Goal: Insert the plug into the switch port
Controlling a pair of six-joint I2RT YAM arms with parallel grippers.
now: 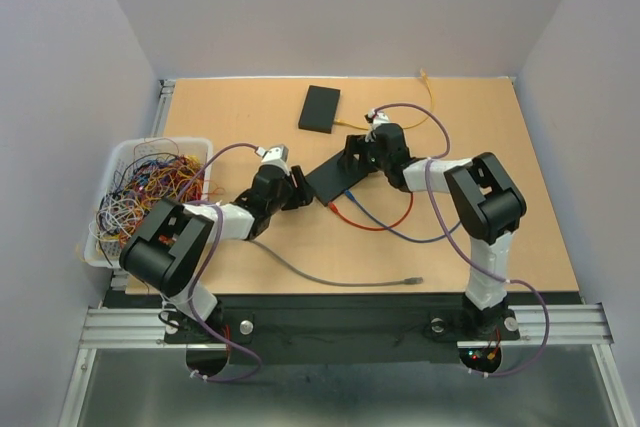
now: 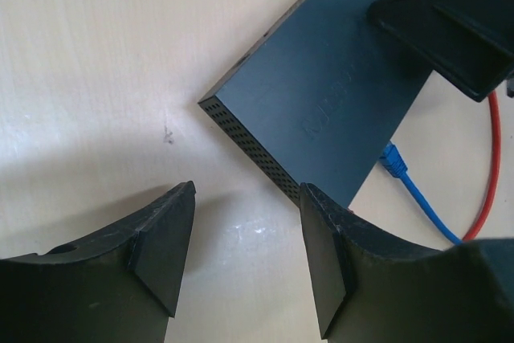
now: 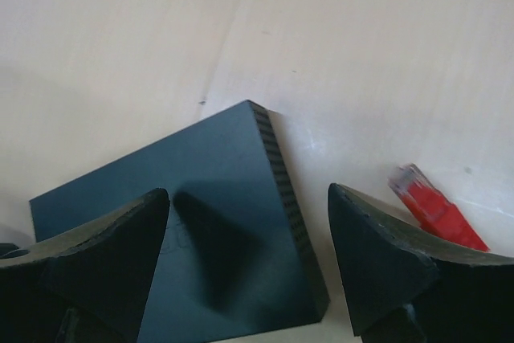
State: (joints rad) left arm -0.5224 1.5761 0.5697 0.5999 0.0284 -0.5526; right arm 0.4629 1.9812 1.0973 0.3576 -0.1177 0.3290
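Next, my empty right gripper will go back and to the left in the top view onto the grey cable's end (image 1: 255, 243), which lies that way by my left gripper.
The switch (image 1: 335, 179) is a flat black box lying askew mid-table between my two grippers. In the left wrist view the switch (image 2: 337, 110) shows a vented side, and a blue plug (image 2: 393, 162) and a red cable (image 2: 491, 166) lie along its right edge. My left gripper (image 2: 245, 255) is open and empty, just short of the switch's near corner. My right gripper (image 3: 249, 198) is open and empty, astride the switch's (image 3: 209, 214) vented edge; a red plug (image 3: 430, 202) lies loose beside its right finger. The ports are hidden.
A second black box (image 1: 320, 109) lies farther back. A yellow cable (image 1: 425, 97) trails at the back right. A grey cable (image 1: 340, 282) with a plug lies near the front edge. A white bin (image 1: 150, 187) of tangled cables stands at the left.
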